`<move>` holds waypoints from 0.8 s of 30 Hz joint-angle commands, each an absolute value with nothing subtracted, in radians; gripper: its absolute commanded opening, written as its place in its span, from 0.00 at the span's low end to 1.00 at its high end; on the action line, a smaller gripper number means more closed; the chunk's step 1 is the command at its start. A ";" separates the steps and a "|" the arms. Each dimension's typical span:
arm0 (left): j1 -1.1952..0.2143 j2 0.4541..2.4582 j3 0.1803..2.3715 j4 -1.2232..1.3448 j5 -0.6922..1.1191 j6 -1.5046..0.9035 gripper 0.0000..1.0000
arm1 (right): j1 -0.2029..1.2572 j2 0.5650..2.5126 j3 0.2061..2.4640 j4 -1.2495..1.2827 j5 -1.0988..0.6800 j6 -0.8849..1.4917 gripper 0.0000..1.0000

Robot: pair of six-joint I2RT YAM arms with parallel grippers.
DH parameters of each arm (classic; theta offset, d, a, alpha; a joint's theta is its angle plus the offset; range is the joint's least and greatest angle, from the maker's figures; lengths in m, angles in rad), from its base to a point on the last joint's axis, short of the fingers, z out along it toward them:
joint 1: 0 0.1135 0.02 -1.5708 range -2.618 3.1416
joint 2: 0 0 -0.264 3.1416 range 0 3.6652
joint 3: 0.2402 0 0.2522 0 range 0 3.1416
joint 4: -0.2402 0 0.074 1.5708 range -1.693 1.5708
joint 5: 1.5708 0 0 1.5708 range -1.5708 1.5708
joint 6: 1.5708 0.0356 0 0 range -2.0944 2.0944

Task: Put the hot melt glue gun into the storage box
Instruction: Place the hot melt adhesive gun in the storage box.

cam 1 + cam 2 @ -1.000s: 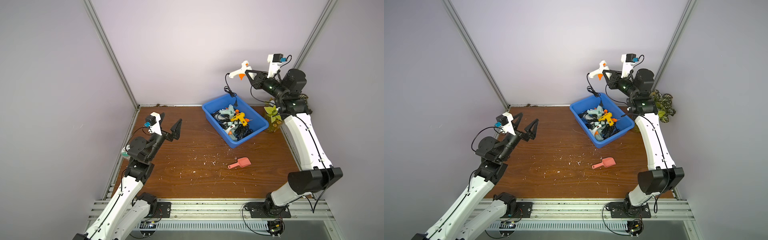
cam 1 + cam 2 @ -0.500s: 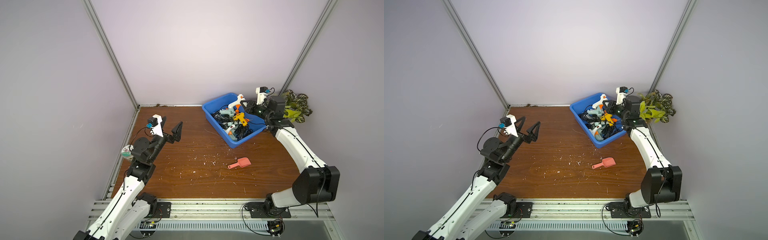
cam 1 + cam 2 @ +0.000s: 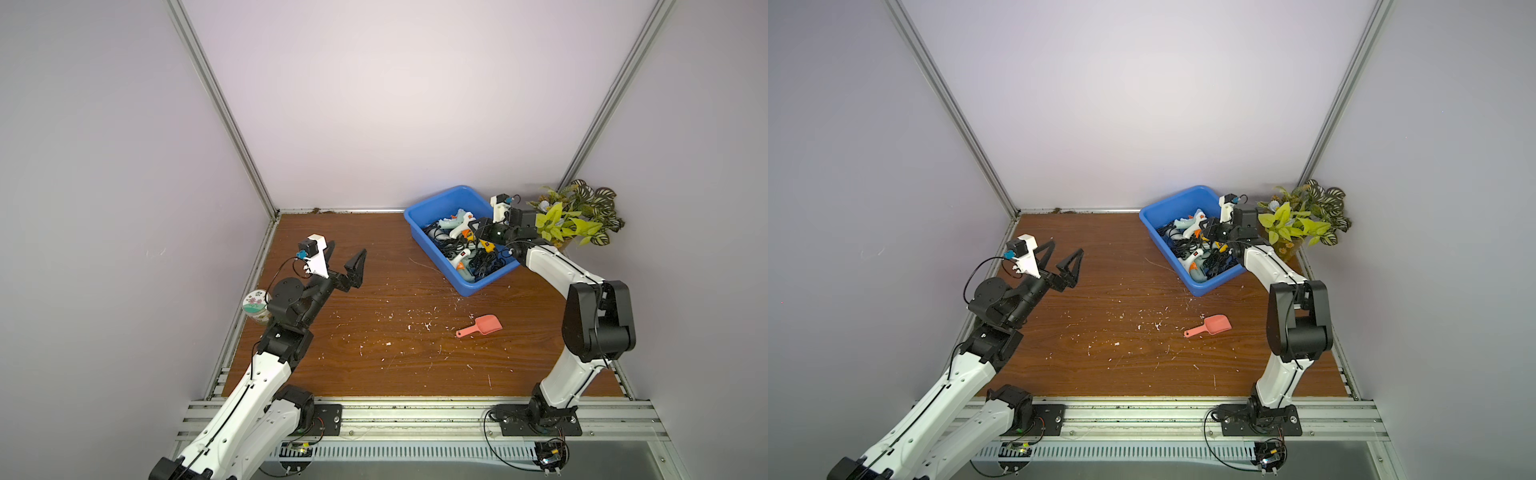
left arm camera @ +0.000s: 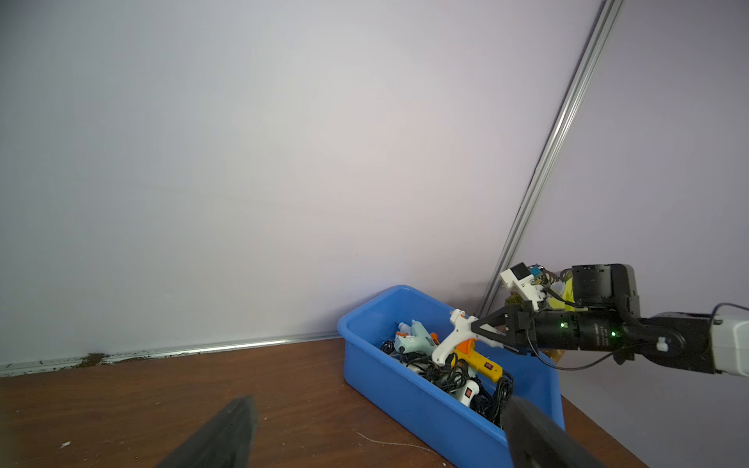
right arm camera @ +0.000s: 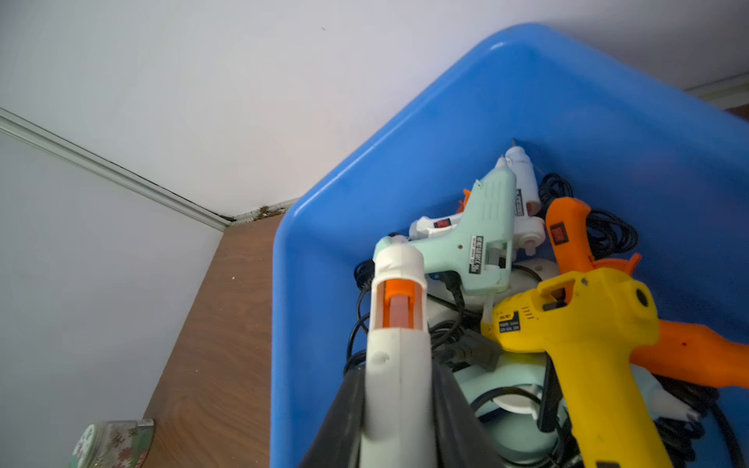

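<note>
The hot melt glue gun hangs inside the box's sides, so the robot's right gripper will move down onto the pile (image 3: 470, 244) (image 5: 470, 348) beside the yellow glue gun and let go of the hot melt glue gun.
The storage box (image 3: 485, 283) is a bright blue tub at the back right of the wooden table, seen in both top views (image 3: 1209, 286). Several glue guns and black cords lie piled in it. My right gripper (image 3: 478, 229) is shut on a white hot melt glue gun (image 3: 459, 223) with an orange trigger. In the right wrist view the black fingers (image 5: 342, 413) clamp the gun's (image 5: 397, 324) body just above the pile, inside the box's walls (image 5: 567, 101). My left gripper (image 3: 347, 253) hangs open over the table's left side, holding nothing.
Yellow (image 5: 587, 324), mint (image 5: 482, 239) and orange (image 5: 567, 235) guns fill the box. A pink scoop (image 3: 480, 325) lies in front of it. A potted plant (image 3: 573, 220) stands behind my right arm. A flowered cup (image 3: 255, 305) sits at the left edge. White crumbs dot the wood.
My right arm has come down from high above the box, carrying the white gun to just over the pile inside. My left arm has shifted only slightly.
</note>
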State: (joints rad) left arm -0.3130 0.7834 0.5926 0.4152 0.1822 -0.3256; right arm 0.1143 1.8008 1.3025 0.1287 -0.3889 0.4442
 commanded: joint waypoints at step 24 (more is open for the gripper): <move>-0.318 0.671 0.428 0.278 -0.015 -0.298 0.99 | 0.109 1.641 1.227 0.014 -0.078 0.351 0.69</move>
State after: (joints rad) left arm -0.3130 0.6888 0.4465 0.2996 0.0113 -0.3145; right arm 0.1097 1.7325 1.2297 0.0269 -0.1387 0.3725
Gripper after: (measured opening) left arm 0.991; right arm 0.686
